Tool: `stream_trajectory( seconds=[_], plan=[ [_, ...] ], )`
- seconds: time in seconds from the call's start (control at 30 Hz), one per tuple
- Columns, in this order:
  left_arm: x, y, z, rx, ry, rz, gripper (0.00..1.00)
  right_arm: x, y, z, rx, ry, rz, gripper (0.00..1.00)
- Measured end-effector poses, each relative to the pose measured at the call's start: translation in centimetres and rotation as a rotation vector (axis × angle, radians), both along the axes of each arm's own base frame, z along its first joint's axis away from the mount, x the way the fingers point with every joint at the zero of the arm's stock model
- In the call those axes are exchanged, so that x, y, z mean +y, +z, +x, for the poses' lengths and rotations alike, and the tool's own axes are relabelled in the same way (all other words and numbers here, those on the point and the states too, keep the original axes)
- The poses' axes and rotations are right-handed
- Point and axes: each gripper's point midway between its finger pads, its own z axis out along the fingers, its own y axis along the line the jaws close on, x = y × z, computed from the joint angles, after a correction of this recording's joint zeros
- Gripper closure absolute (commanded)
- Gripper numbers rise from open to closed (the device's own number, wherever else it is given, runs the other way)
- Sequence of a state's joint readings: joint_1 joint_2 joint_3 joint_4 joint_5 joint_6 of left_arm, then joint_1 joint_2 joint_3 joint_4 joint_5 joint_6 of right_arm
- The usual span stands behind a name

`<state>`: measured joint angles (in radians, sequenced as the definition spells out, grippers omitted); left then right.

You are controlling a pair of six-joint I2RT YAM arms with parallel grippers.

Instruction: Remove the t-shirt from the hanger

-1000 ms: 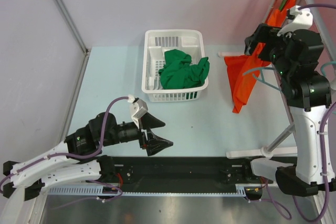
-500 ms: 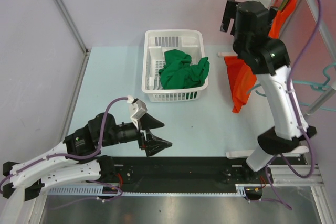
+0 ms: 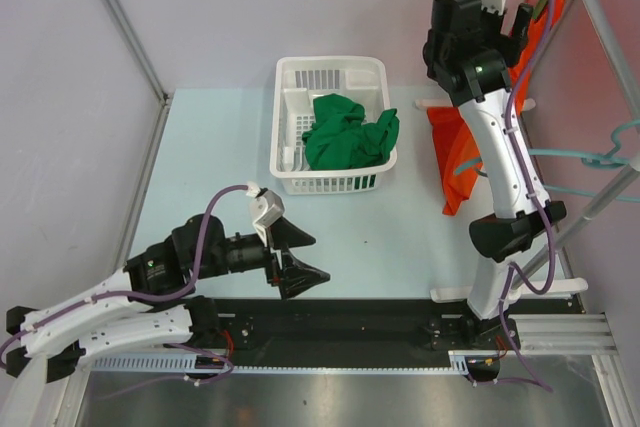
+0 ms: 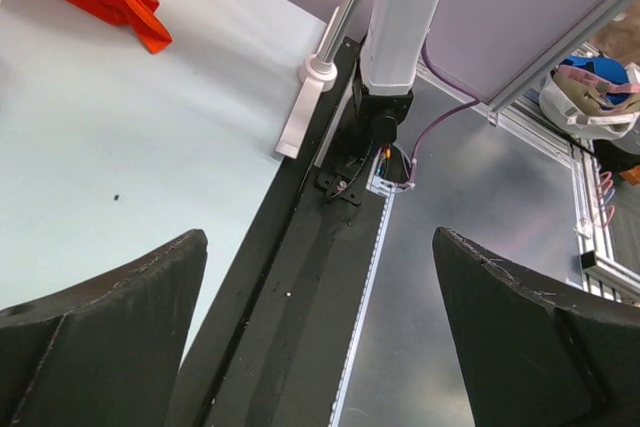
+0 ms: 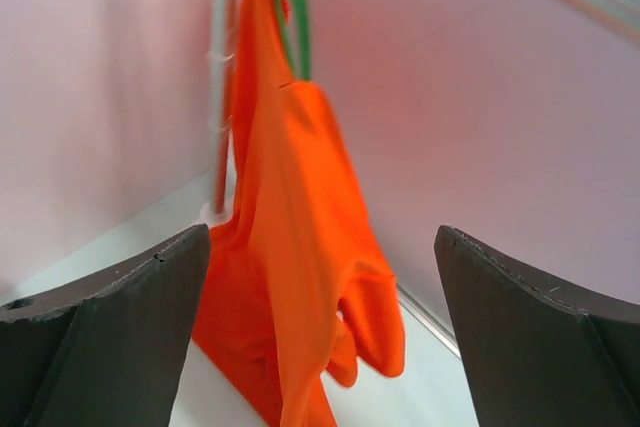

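Note:
My right gripper should go down and move onto the t-shirt's near fold below the green hanger (image 5: 293,17), because the fold shows between my open fingers but hangs beyond them.
An orange t-shirt (image 3: 455,162) (image 5: 300,247) hangs on a green hanger (image 5: 293,17) from the rack at the right, its lower folds resting on the table. My right gripper (image 3: 480,27) (image 5: 322,232) is raised high at the back right. It faces the shirt from a short distance, open, with nothing between its fingers. The shirt shows between its two dark fingertips in the right wrist view. Low over the table's near left, my left gripper (image 3: 310,255) (image 4: 318,235) is open and empty, far from the shirt.
A white basket (image 3: 290,82) holding a crumpled green garment (image 3: 350,132) stands at the back centre. Teal hangers (image 3: 600,159) hang on the rack's slanted pole (image 3: 600,7) at the right. The rack's white foot (image 3: 500,292) and a black rail (image 3: 350,322) lie along the near edge.
My right arm has swung toward the back, so its gripper now stands high in front of the shirt. The left arm has stayed still.

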<state>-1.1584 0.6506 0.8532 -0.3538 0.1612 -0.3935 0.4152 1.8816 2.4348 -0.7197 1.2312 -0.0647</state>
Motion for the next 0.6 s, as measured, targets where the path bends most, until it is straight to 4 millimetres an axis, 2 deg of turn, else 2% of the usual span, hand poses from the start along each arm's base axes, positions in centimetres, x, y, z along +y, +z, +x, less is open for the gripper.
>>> stream_trajectory(
  seconds=[0.1, 0.43, 0.53, 0.6],
  plan=[
    [-0.2, -0.3, 0.0, 0.007, -0.002, 0.005, 0.0, -1.5, 0.0, 0.0, -0.021, -0.05, 0.007, 0.05],
    [-1.2, -1.5, 0.1, 0.033, -0.016, 0.043, 0.0, -4.7, -3.1, 1.4, -0.001, -0.096, 0.064, 0.19],
    [-1.2, -1.5, 0.1, 0.034, -0.021, 0.045, 0.0, -5.3, -4.2, 1.9, 0.011, -0.099, 0.086, 0.28],
    [-1.2, -1.6, 0.0, 0.034, -0.024, 0.045, 0.0, -5.6, -5.1, 2.4, 0.028, -0.098, 0.095, 0.39]
  ],
)
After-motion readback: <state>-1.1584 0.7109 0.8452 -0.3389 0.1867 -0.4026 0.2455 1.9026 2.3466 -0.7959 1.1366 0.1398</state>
